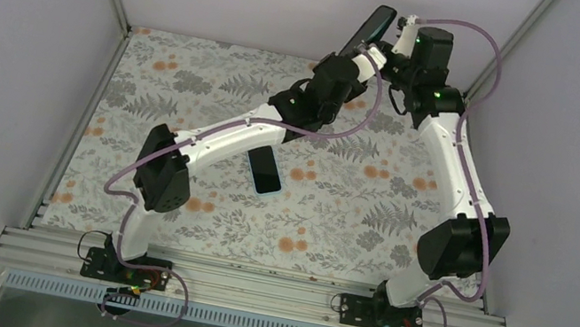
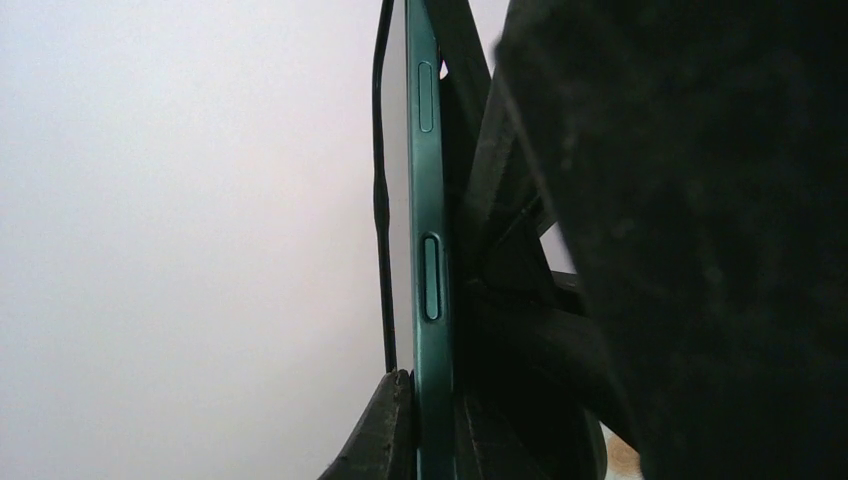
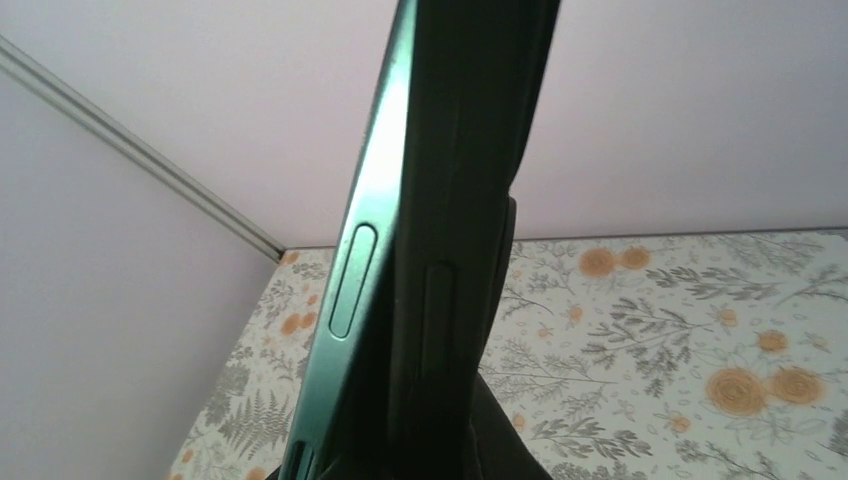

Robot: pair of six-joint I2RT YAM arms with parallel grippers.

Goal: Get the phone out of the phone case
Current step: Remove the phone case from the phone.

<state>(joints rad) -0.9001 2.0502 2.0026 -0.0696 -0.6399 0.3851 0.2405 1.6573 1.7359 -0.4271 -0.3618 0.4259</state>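
Observation:
The clear table cover is below my left gripper, to its left in the top view, so my left gripper should move back and down to let go of the phone.
A green phone point(image 2: 430, 250) in a black case point(image 3: 470, 200) is held up in the air at the back of the table, between both grippers; it shows as a dark slab in the top view point(image 1: 371, 27). My left gripper point(image 2: 430, 440) is shut on the phone's lower end, one finger point(image 2: 385, 430) on each flat face and its green edge between them. A thin black case lip point(image 2: 381, 200) stands slightly off the phone's edge. My right gripper point(image 3: 400, 450) is shut on the case from the other side. The phone's green edge also shows in the right wrist view point(image 3: 355, 280), partly out of the case.
A dark, flat, phone-shaped slab point(image 1: 265, 170) lies on the floral table cover point(image 1: 330, 224) near the middle, under the left arm. Pale walls close in the back and both sides. A metal rail point(image 1: 247, 286) runs along the near edge.

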